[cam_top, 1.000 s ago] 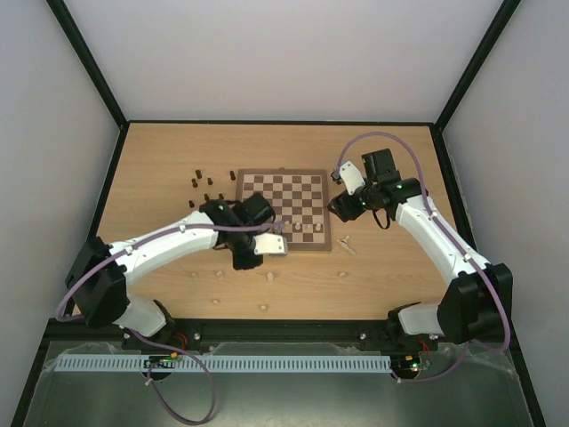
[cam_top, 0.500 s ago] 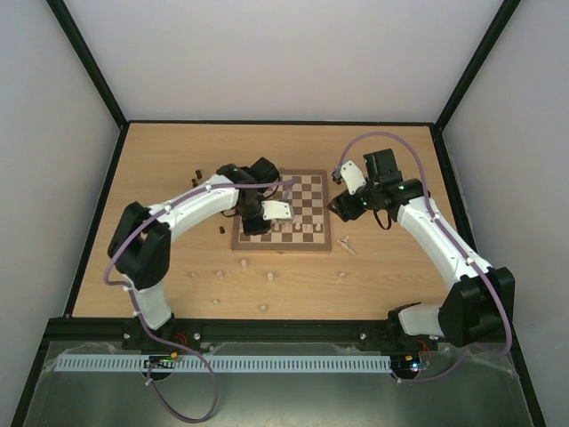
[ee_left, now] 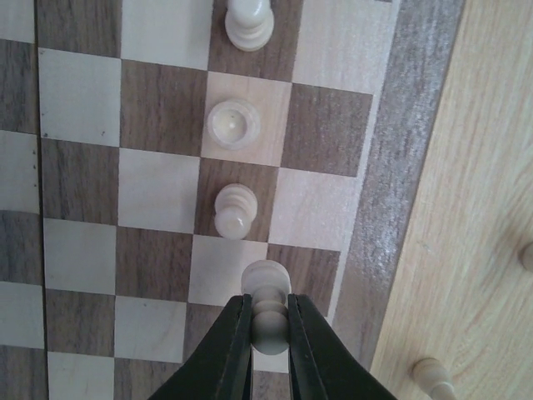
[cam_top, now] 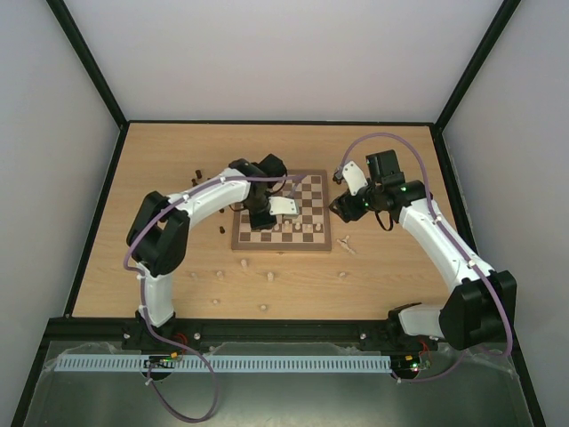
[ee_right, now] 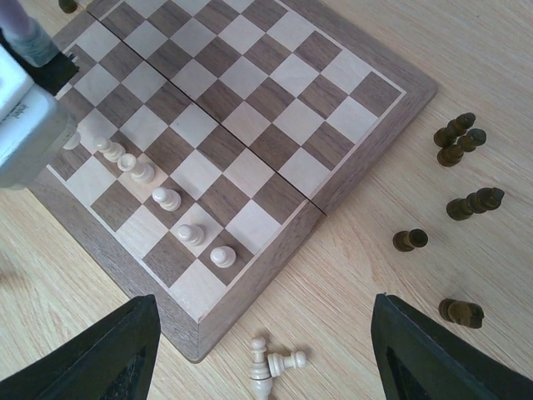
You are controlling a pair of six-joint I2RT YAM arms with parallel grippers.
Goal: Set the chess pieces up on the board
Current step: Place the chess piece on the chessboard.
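The empty pale square beside the pawns is below and slightly outward of my left gripper, so it should ease outward and down next and release there, extending their row.
The board lies mid-table. My left gripper hovers over its near left part, shut on a pale pawn held just above a square by the rim. Three more pale pawns stand in a line ahead of it. In the right wrist view a row of pale pawns stands along the board's near side. My right gripper hangs open and empty beside the board's right edge, above two pale pieces lying on the table.
Several loose pale pieces are scattered on the tabletop in front of the board. Dark pieces stand left of the board. More dark pieces lie on the table past the board's right edge.
My left arm has swung from the table in front of the board back and right over the board's near rows. The right arm has not moved.
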